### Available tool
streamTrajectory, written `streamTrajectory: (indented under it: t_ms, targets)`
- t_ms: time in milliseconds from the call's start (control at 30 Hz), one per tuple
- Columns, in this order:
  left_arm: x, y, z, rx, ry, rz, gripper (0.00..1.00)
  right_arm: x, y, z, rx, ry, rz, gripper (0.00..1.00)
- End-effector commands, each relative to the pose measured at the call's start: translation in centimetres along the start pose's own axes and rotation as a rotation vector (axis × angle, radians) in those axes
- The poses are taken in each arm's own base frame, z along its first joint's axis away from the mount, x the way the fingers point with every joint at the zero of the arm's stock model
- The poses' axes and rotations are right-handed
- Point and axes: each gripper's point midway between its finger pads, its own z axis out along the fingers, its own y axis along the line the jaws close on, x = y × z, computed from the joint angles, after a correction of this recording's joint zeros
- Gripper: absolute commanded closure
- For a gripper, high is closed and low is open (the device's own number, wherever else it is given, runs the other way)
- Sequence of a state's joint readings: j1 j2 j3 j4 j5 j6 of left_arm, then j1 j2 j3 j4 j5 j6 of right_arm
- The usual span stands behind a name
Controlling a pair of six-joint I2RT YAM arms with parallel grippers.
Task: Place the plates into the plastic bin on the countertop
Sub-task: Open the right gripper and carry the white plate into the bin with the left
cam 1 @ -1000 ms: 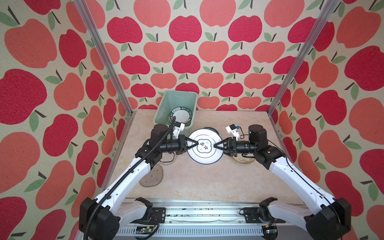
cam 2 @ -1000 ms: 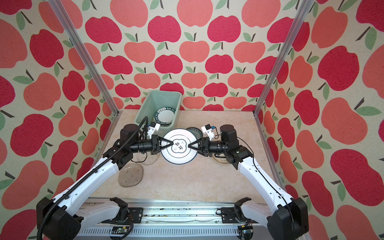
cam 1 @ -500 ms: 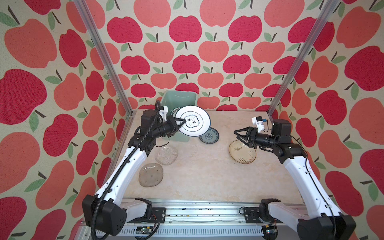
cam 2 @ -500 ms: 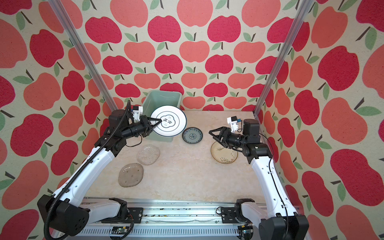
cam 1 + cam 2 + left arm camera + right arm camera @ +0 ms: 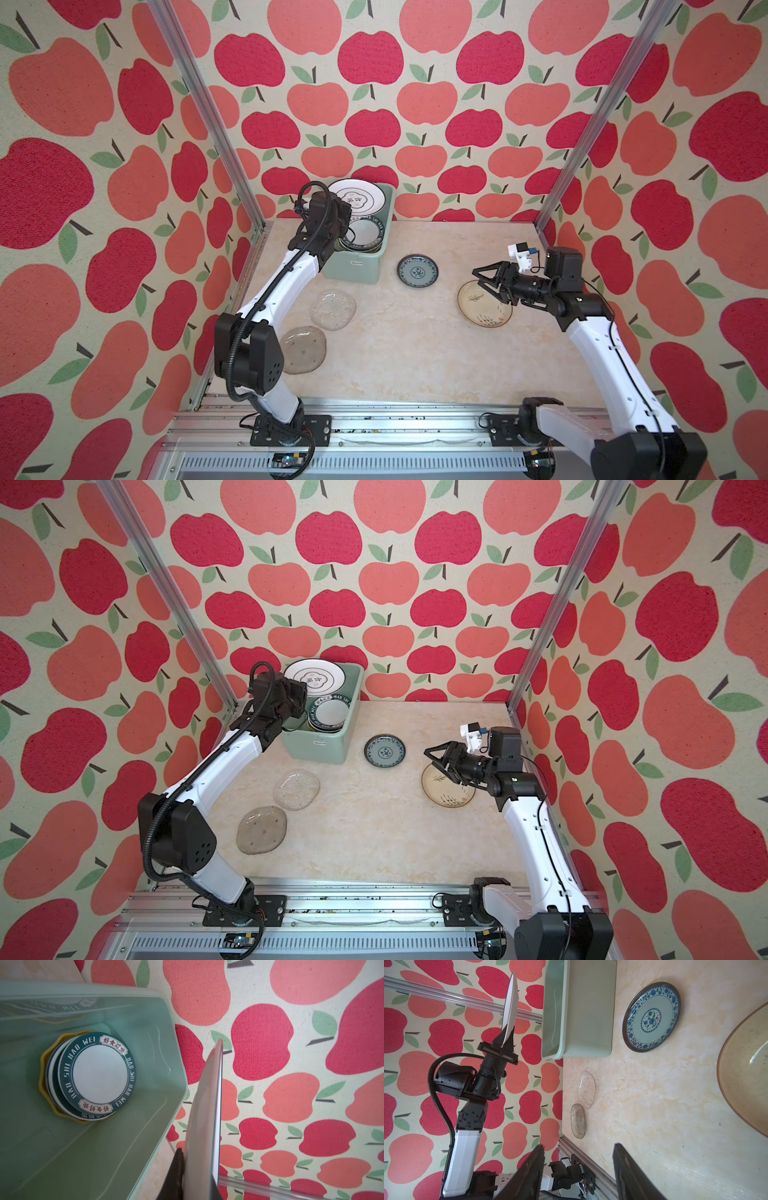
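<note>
The held plate still hangs high over the bin, so next my left gripper will tip downward and lower it onto the teal-rimmed plate (image 5: 367,232) (image 5: 99,1076) to let go of the held plate's rim.
My left gripper (image 5: 197,1178) is shut on the rim of a white dark-rimmed plate (image 5: 359,199), holding it tilted over the far end of the mint-green plastic bin (image 5: 353,266). Inside the bin a teal-rimmed plate (image 5: 99,1076) tops a stack on a yellow plate (image 5: 44,1084). My right gripper (image 5: 484,282) hangs open and empty over a cream brush-marked plate (image 5: 484,309). On the countertop (image 5: 415,353) lie a small blue-patterned plate (image 5: 417,271) and two clear glass plates (image 5: 333,309) (image 5: 302,349).
Apple-patterned walls close in the back and both sides, with aluminium posts (image 5: 208,116) (image 5: 598,116) at the back corners. The bin stands at the back left against the wall. A metal rail (image 5: 395,419) carrying both arm bases runs along the front edge.
The white plate, held between both grippers at mid-table, has gone left and back with the left gripper to above the bin. The right gripper let go and drew back right.
</note>
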State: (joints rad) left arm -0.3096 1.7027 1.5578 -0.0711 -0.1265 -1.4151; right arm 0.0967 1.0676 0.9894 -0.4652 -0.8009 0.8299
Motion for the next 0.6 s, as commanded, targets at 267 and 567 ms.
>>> streamTrajectory:
  t_ms: [267, 567]
  targets:
    - [-0.1, 1.0, 6.1, -0.182, -0.334, -0.194, 1.00, -0.3, -0.1, -0.2, -0.006, -0.030, -0.065, 0.45]
    - [0.4, 5.0, 9.7, -0.341, -0.409, -0.192, 1.00, 0.3, -0.3, -0.1, 0.003, -0.014, -0.093, 0.45]
